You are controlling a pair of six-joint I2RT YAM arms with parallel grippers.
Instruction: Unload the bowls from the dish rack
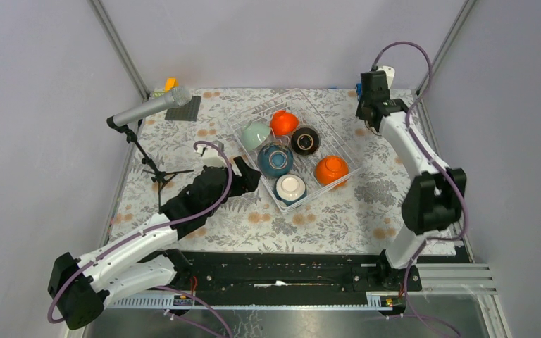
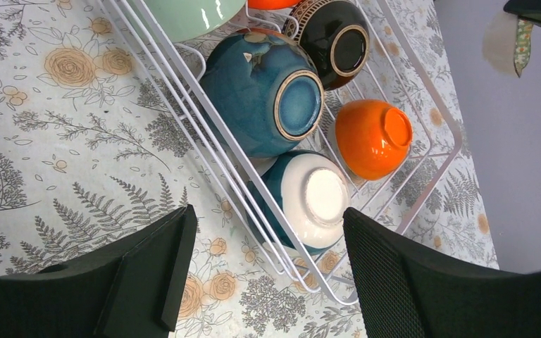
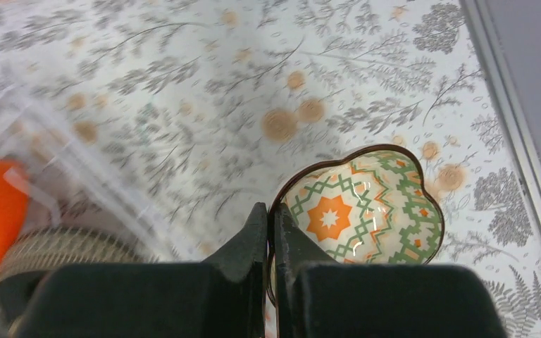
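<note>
I should lower the patterned bowl with my right gripper until it touches the bare tablecloth outside the rack, then let go of the bowl's rim. That open spot is below my gripper.
The white wire dish rack [image 1: 352, 169] stands mid-table and holds a mint green bowl [image 1: 256, 134], two orange bowls [image 1: 284, 122] [image 1: 331, 170], a dark brown bowl [image 1: 305, 140], a teal blue bowl [image 1: 275, 160] and a cream-white bowl [image 1: 290, 187], all upside down or tilted. My left gripper [image 1: 243, 176] is open and empty at the rack's near left corner [image 2: 346, 301], jaws wide, [image 2: 268, 232], with the cream-white bowl [image 2: 317, 197] just beyond them. My right gripper [image 1: 375, 120] is at the far right, shut [image 3: 269, 215] on the rim of the small patterned bowl [image 3: 363, 208], which is over the tablecloth outside the rack.
A microphone [image 1: 148, 109] on a tripod stands at the left. A dark grey baseplate [image 1: 184, 109] with a yellow block [image 1: 171, 84] lies at the back left. The table's metal edge [image 3: 507, 105] runs close to the right of the patterned bowl.
</note>
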